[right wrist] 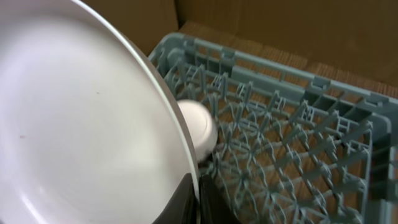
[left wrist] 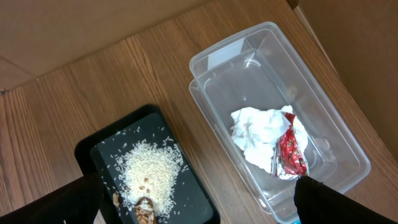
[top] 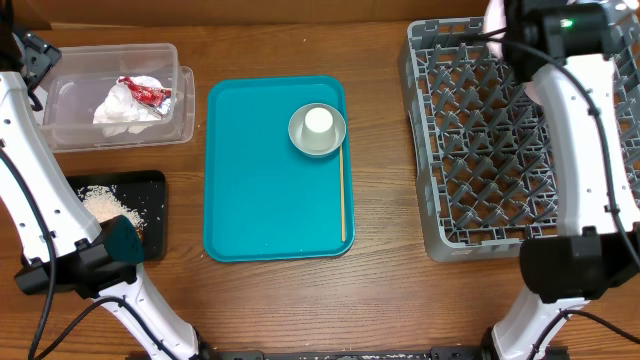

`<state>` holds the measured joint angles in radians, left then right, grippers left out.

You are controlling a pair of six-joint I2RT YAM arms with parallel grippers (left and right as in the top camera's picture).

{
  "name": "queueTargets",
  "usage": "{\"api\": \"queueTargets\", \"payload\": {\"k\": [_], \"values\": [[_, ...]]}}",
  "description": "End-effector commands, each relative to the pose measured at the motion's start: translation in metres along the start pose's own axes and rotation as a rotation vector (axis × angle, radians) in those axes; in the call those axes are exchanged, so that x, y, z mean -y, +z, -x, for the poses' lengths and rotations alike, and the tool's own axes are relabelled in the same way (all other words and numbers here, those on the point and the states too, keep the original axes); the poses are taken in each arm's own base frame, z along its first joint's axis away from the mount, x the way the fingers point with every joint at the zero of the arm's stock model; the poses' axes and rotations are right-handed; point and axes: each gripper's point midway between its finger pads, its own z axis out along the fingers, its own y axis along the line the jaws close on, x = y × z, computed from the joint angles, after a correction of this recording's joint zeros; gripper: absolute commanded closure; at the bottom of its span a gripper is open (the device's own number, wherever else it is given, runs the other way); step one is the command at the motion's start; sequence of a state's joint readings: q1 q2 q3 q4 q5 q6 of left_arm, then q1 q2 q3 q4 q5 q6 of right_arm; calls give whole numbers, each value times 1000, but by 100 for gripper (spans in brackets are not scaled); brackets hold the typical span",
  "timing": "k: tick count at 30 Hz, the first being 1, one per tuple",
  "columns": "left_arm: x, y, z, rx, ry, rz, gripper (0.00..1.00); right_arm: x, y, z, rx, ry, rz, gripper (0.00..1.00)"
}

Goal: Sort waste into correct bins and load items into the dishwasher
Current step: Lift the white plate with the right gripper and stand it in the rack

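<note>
My right gripper goes down and to the left in the overhead view next, bringing the plate (right wrist: 81,118) into the rack (top: 470,150), since pegs stand empty beside the white bowl.
My right gripper (right wrist: 198,186) is shut on the rim of the large pale plate (right wrist: 81,118) and holds it tilted over the grey dish rack (right wrist: 292,143). A white bowl (right wrist: 200,127) sits in the rack behind the plate. In the overhead view the arm (top: 515,28) hides most of the plate above the rack (top: 470,150). My left gripper (left wrist: 196,193) is open and empty above the clear tub (left wrist: 323,112) and the black tray (left wrist: 193,180). The tub holds the napkin (left wrist: 258,134) and the red wrapper (left wrist: 291,152). Rice and brown scraps (left wrist: 149,171) lie on the black tray.
The teal serving tray (top: 260,200) lies mid-table. On it a silvery-grey bowl (top: 300,137) holds a small white cup (top: 318,121), and a thin wooden stick (top: 343,190) lies along its right side. Cardboard walls stand at the back.
</note>
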<state>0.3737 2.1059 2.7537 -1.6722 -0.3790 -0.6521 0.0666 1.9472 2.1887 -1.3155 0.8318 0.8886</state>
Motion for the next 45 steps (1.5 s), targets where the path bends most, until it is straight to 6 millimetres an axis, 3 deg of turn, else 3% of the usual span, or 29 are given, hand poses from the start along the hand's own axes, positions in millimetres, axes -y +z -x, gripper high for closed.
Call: {"api": "queueTargets", "payload": {"k": [1,8,19,23,30,32,33,34,39,45], "values": [[-1,-1,2,10,1,7,0,-3,27,2,23,-78,-31,96],[-1,-1,2,10,1,7,0,-20,72,-17,7,-209,-64,96],[-1,-1,2,10,1,7,0,-41,114,-71,-51,-436,-100,96],[-1,-1,2,10,1,7,0,-51,111,-84,-52,-482,-87,96],[-1,-1,2,10,1,7,0,-64,88,-84,45,-543,-111,96],[-1,-1,2,10,1,7,0,-68,82,-89,45,-556,-101,87],[-1,-1,2,10,1,7,0,-70,80,-91,44,-563,-96,53],[-1,-1,2,10,1,7,0,-71,76,-92,45,-570,-91,0],[-1,-1,2,10,1,7,0,-78,46,-97,13,-585,-12,0],[-1,-1,2,10,1,7,0,-83,-22,-81,-60,-522,214,0]]}}
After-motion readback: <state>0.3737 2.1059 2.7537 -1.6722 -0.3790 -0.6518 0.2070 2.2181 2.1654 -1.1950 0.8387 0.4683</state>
